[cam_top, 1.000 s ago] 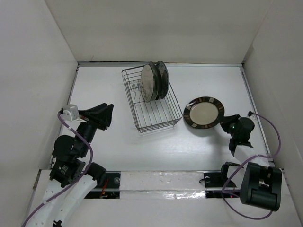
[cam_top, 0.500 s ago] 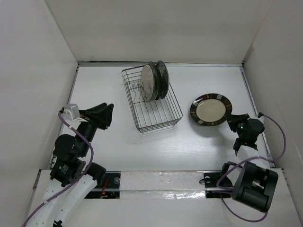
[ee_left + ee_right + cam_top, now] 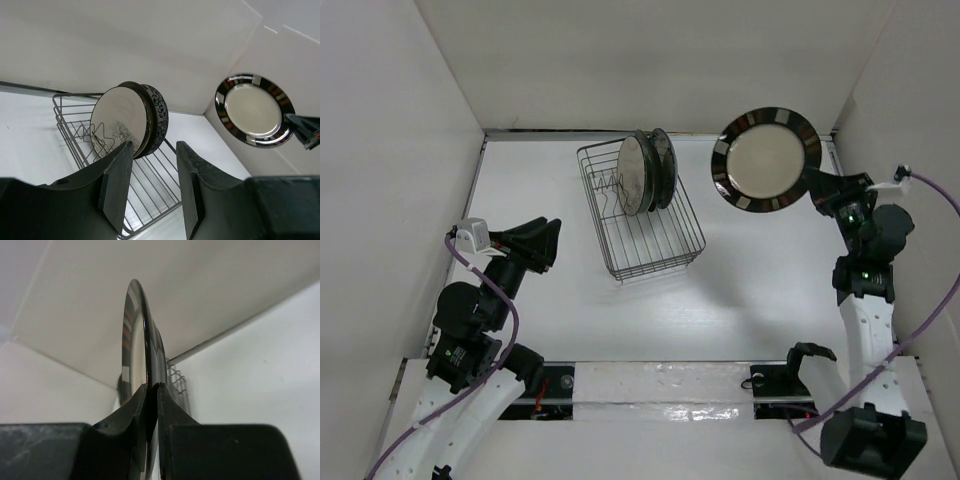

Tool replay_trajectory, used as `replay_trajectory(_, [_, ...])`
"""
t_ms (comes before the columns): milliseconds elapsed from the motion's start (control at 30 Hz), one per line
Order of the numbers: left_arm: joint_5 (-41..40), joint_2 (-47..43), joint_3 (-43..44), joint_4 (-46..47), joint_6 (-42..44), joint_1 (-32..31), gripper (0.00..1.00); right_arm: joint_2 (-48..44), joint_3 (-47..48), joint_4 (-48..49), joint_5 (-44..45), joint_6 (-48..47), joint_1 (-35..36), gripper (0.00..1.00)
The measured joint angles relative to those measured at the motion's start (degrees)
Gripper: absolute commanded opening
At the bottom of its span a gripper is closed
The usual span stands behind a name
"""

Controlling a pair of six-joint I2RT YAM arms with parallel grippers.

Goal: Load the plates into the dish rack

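Note:
My right gripper should next swing to the left in the top view, down to the bare wire [image 3: 608,188] next to the cream plate's side, and let go there, because that wire is free.
The black wire dish rack [image 3: 645,235] stands at the middle back of the table. Plates stand upright at its far end: a cream plate with a branch motif [image 3: 119,124] in front and a black-white patterned plate [image 3: 160,111] behind it. My right gripper [image 3: 817,187] is shut on the rim of a dark-rimmed plate with a cream centre [image 3: 767,160], held high in the air to the right of the rack. In the right wrist view this plate [image 3: 134,335] is edge-on between the right gripper [image 3: 152,386] fingers. My left gripper [image 3: 154,145] stands open and holds nothing, left of the rack.
White walls close in the table on the left, back and right. The near half of the rack [image 3: 150,185] holds bare wire floor. The held plate hangs close to the back right corner.
The right arm has lifted the dark-rimmed plate off the table, up and toward the back wall, tipping it upright. The left arm has not moved.

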Motion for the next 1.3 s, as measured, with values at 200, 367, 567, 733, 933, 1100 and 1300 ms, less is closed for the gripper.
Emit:
replay_trajectory(200, [0.0, 0.0, 0.0, 0.0, 0.0, 0.0, 0.37, 8.9, 16.5, -5.6, 9.9, -5.0, 23.4, 0.0])
replay_trajectory(367, [0.0, 0.0, 0.0, 0.0, 0.0, 0.0, 0.37, 22.0, 29.7, -9.0, 18.4, -9.9, 38.6, 0.0])
replay_trajectory(567, [0.0, -0.4, 0.0, 0.0, 0.0, 0.0, 0.37, 38.4, 44.0, -14.5, 27.8, -15.2, 45.9, 0.0])
replay_trajectory(733, [0.0, -1.2, 0.0, 0.0, 0.0, 0.0, 0.37, 49.9, 54.1, -18.1, 38.5, -21.9, 50.8, 0.0])
replay_trajectory(933, [0.0, -1.5, 0.0, 0.0, 0.0, 0.0, 0.37, 59.1, 63.5, -21.3, 49.3, -31.4, 55.8, 0.0])
replay_trajectory(1100, [0.0, -1.6, 0.0, 0.0, 0.0, 0.0, 0.37, 65.2, 70.7, -22.6, 55.3, -38.7, 59.2, 0.0])
replay_trajectory(1300, [0.0, -1.6, 0.0, 0.0, 0.0, 0.0, 0.37, 70.2, 76.1, -22.5, 60.7, -46.2, 61.5, 0.0])
